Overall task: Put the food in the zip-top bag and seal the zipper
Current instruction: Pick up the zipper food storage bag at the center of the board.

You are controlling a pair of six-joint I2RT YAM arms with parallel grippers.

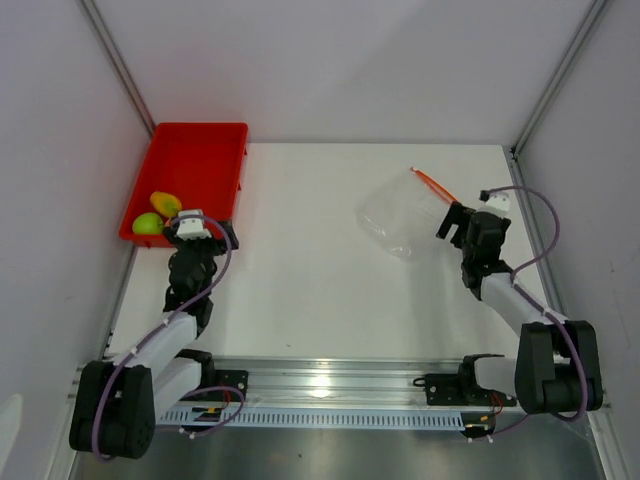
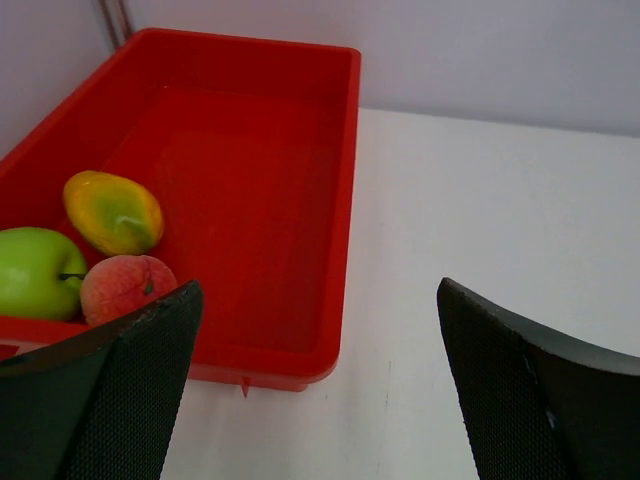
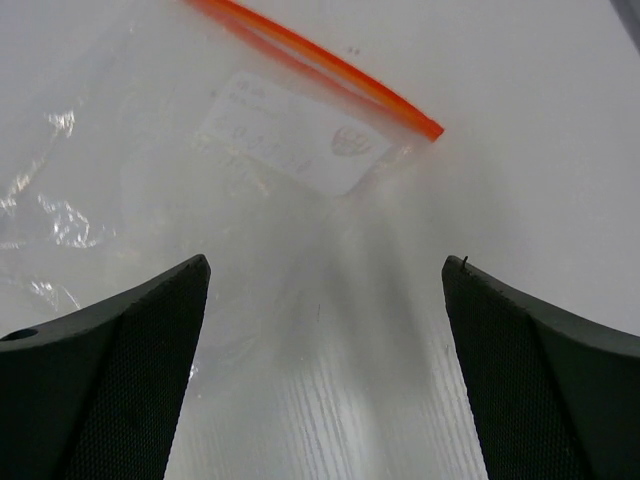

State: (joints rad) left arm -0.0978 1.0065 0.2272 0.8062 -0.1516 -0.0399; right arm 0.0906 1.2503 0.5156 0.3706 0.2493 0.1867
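My right gripper should go down next to the near end of the zipper, then tilt toward the bag and slide onto the bag's near edge (image 1: 449,202) (image 3: 418,141), because the bag is lying flat.
Three toy fruits lie in the near left corner of the red tray (image 2: 345,200): a green one (image 2: 30,272), a yellow-orange one (image 2: 113,212) and a pinkish-orange one (image 2: 125,287). In the top view the green fruit (image 1: 148,224) and the yellow-orange fruit (image 1: 165,203) show; the pinkish one is hidden by my left gripper (image 1: 200,238). That gripper (image 2: 318,290) is open and empty over the tray's near right corner. The clear zip-top bag (image 1: 400,215) lies flat with its orange-red zipper (image 1: 435,183) at the far right. My right gripper (image 3: 325,265) is open and empty just short of the bag (image 3: 200,170) and its zipper (image 3: 320,65).
The red tray (image 1: 190,165) stands at the back left against the left wall. White walls and metal frame posts close the table on the left, back and right. A metal rail (image 1: 330,385) with both arm bases runs along the near edge.
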